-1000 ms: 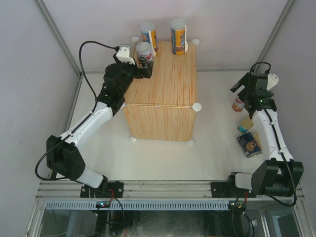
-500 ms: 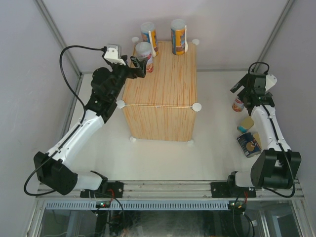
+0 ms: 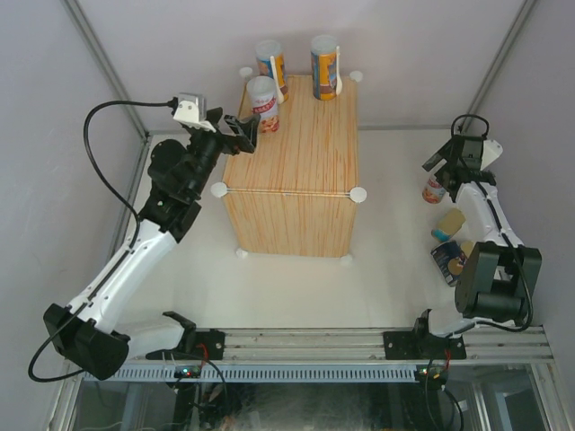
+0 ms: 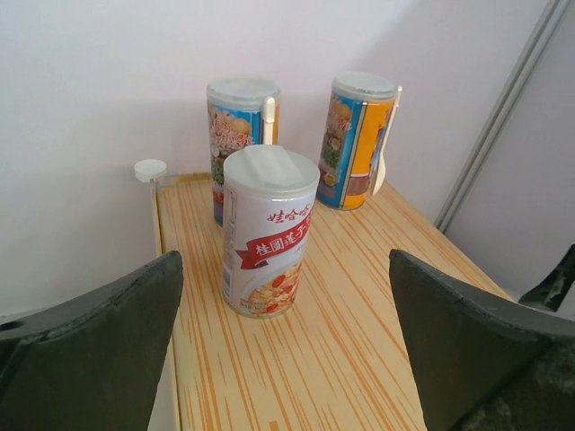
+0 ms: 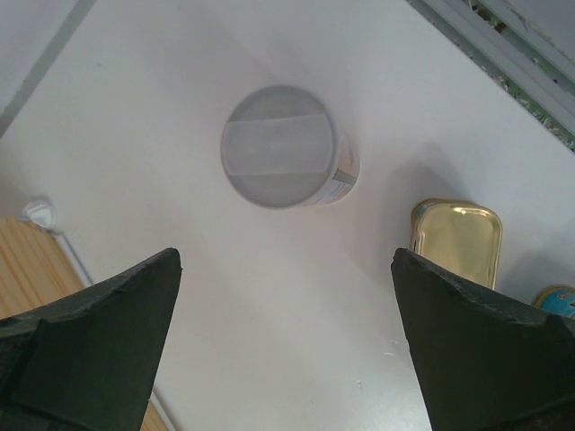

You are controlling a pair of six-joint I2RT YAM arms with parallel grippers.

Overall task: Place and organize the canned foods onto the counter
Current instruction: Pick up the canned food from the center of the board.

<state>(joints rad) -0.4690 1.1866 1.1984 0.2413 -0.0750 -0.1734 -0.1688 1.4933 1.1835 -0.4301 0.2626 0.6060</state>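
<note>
My right gripper is open, and its fingers are above the white-red can on the floor. So next it will move down over the grey lid [image 5: 278, 146] of that can, with one finger on each side.
The counter [image 3: 296, 171] is a light wood-grain box in the middle. At its far end stand two tall blue-orange cylinders [image 3: 270, 61] [image 3: 324, 66], with a white-red can [image 3: 262, 103] just in front of the left one. My left gripper [image 3: 241, 130] hangs open at the counter's left edge, apart from that can [image 4: 267, 232], nothing between its fingers. On the floor at the right stands another white-red can [image 5: 283, 146], beside a flat gold tin [image 5: 455, 238]. My right gripper [image 5: 286, 341] is open above and short of this can.
A blue-labelled tin [image 3: 445, 260] lies on the white floor, half hidden by the right arm's elbow. White round knobs [image 4: 150, 169] mark the counter's corners. White walls with metal rails close in on both sides.
The left gripper has let go of the white-red can on the counter and drawn back to the left. The right gripper has opened a little wider and shifted slightly.
</note>
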